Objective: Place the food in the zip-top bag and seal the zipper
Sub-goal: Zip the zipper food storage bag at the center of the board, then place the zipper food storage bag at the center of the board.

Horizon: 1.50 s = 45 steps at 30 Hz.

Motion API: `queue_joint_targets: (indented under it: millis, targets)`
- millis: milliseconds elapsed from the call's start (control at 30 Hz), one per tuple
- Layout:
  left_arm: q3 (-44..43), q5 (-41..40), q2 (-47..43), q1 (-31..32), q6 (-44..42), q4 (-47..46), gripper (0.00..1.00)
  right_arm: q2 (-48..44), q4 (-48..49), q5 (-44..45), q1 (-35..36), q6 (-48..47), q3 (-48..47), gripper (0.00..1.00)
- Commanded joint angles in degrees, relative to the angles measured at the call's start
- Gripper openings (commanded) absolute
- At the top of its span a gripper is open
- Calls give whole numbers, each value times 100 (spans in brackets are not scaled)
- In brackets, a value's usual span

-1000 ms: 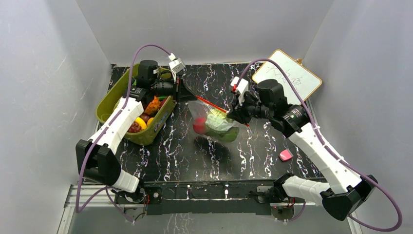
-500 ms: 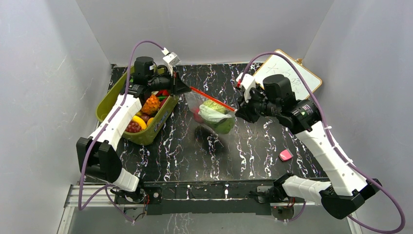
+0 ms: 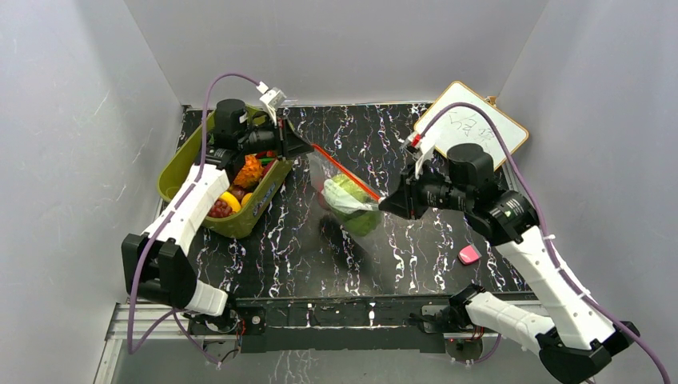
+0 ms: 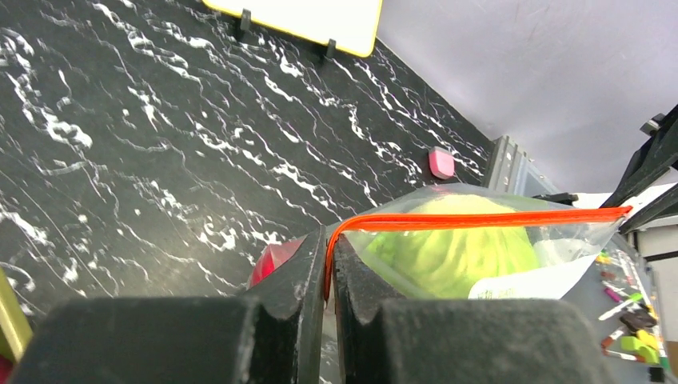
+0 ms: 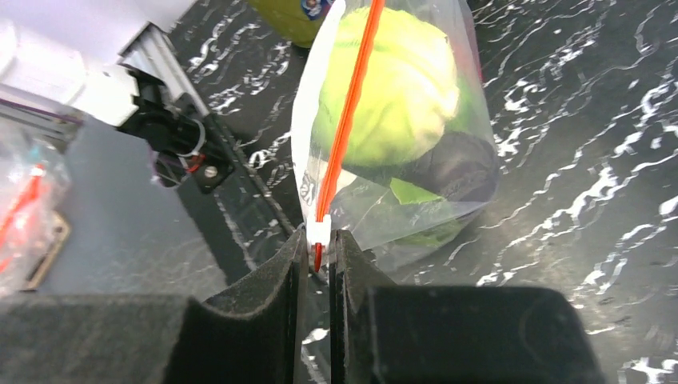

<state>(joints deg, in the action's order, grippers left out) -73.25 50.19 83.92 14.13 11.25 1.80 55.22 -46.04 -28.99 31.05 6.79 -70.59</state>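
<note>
My right gripper lowers toward the black marbled table below the bag next and releases the white slider tab [image 5: 319, 234], since the bag hangs in the air.
The clear zip-top bag [image 3: 349, 204] hangs in the air between both arms, its red-orange zipper [image 3: 344, 169] stretched taut. It holds a pale green cabbage [image 3: 344, 192], a green leaf [image 5: 428, 232] and a red fruit [image 4: 276, 258]. My left gripper [image 3: 305, 147] is shut on the zipper's far-left end [image 4: 329, 268]. My right gripper [image 3: 386, 200] is shut on the white slider tab [image 5: 319, 234] at the other end. In the right wrist view the bag [image 5: 400, 144] hangs past my fingertips [image 5: 297, 248].
An olive-green tub [image 3: 182, 164] with several toy fruits [image 3: 240, 180] stands at the far left under the left arm. A white wood-framed board [image 3: 472, 124] lies at the back right. A small pink block [image 3: 468, 254] lies on the black marbled table [image 3: 304, 248] at the right.
The right gripper has drawn back toward the near right with the slider tab. The left gripper shifted slightly toward the far left. The bag has lifted and the zipper is pulled straighter.
</note>
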Motion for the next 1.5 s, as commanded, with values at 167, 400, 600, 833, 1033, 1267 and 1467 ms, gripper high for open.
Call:
queue_joint_targets:
  millis: [167,400,600,833,1033,1267,1467]
  targets:
    - [156,-350,-834,-158,105,184,36,-453,625,576,-11,1236,758,0]
    - [-517,-539,-687,-156,-57,816,70,90,548,1885,-11,1241,720,0]
    - [-668,-1070,-844,-155,-59,1181,98,444,445,3062,-60,1056,677,0]
    - [-714,-1422,-948,-158,-169,1831,98,1202,709,3504,-316,911,425,0]
    - [-649,-1843,-1141,-155,-65,2071,98,1731,868,3519,-696,723,253,0]
    - [-298,-2656,-1390,-157,399,2197,98,2141,826,3947,-781,619,80,6]
    - [-311,-3150,-1551,-158,771,2464,98,2030,660,3867,-802,653,-212,30]
